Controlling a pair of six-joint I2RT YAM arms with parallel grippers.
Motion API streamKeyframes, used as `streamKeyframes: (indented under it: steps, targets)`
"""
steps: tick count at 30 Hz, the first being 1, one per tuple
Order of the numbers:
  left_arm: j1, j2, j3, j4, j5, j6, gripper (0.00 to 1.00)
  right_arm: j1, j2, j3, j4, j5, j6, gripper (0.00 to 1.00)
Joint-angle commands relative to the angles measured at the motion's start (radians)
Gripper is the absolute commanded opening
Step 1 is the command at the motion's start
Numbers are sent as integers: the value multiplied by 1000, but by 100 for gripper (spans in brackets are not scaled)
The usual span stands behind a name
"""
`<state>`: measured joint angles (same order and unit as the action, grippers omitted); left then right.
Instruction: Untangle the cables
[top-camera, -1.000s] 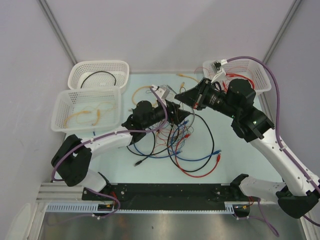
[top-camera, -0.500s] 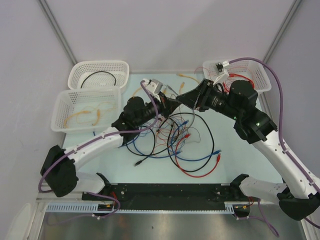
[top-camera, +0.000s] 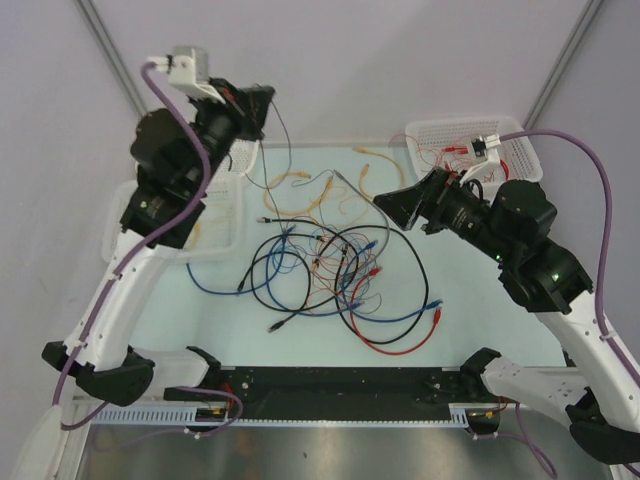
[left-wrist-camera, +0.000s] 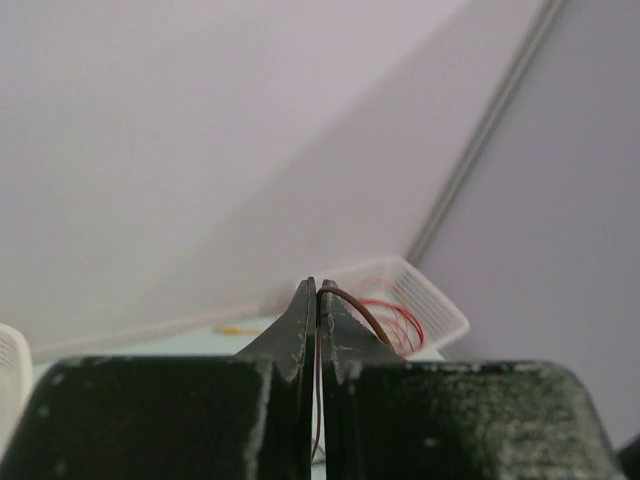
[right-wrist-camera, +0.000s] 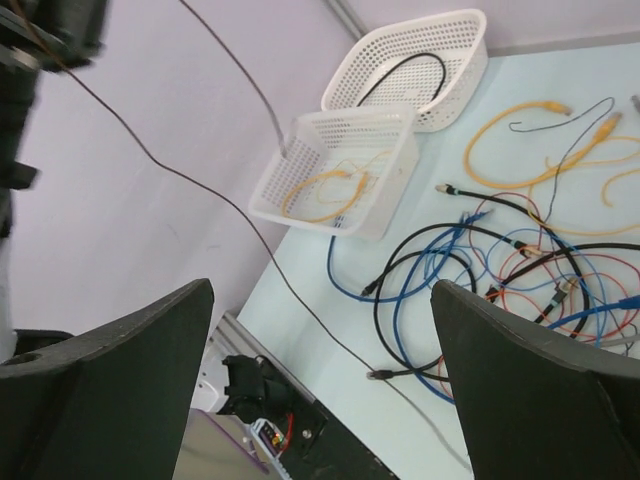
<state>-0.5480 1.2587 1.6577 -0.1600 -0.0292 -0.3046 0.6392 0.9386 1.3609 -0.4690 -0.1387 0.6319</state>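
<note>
My left gripper holds the brown wire above the tangle (right-wrist-camera: 520, 260), so my right gripper should move down and to the left in the top view, onto the brown wire's hanging part (right-wrist-camera: 300, 297).
The cables (top-camera: 330, 270) lie as a loose tangle of black, blue, red and orange wires on the middle of the table, also in the right wrist view as the tangle (right-wrist-camera: 520, 260). My left gripper (top-camera: 262, 98) is raised high at the back left. Its jaws (left-wrist-camera: 318, 290) are shut on one thin brown wire (left-wrist-camera: 352, 302). That wire (right-wrist-camera: 300, 288) hangs slack down toward the tangle. My right gripper (top-camera: 385, 203) hovers right of the tangle, open with nothing between its fingers (right-wrist-camera: 120, 390).
A white basket (top-camera: 225, 215) with yellow cables stands at the left, and another basket (right-wrist-camera: 420, 65) behind it holds a black cable. A basket (top-camera: 500, 135) with red cables stands at the back right. Yellow cables (top-camera: 300, 190) lie loose behind the tangle.
My left gripper shut on the thin wire and rose from the tangle to high at the back left, pulling the wire out. My right gripper opened and drew back to the right.
</note>
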Motion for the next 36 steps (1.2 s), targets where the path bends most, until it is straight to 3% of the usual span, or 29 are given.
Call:
streamKeyframes:
  steps: [1,5,10,14,22,25,32,36]
  targets:
    - [77,82,245,-258,-100,6,0,1,-14,7,-63,60,-55,96]
    - [144,154,439,-319,-139,-13,0,1,-14,-11,-76,59,-78,95]
    - [187,199,565,-323,-232,-45,0,1,-14,-51,-74,36,-87,93]
    - [191,214,608,-308,-187,-100,0,16,5,-123,-11,-33,-107,91]
    - [188,240,606,-358,-35,-235,0,292,192,-141,171,-72,-196,87]
    - [189,225,576,-372,-9,-261,0,342,249,-141,251,-21,-227,86]
    - [189,153,472,-360,21,-306,0,465,361,-195,538,386,-455,85]
    - [186,130,450,-368,66,-327,0,493,437,-253,755,445,-534,86]
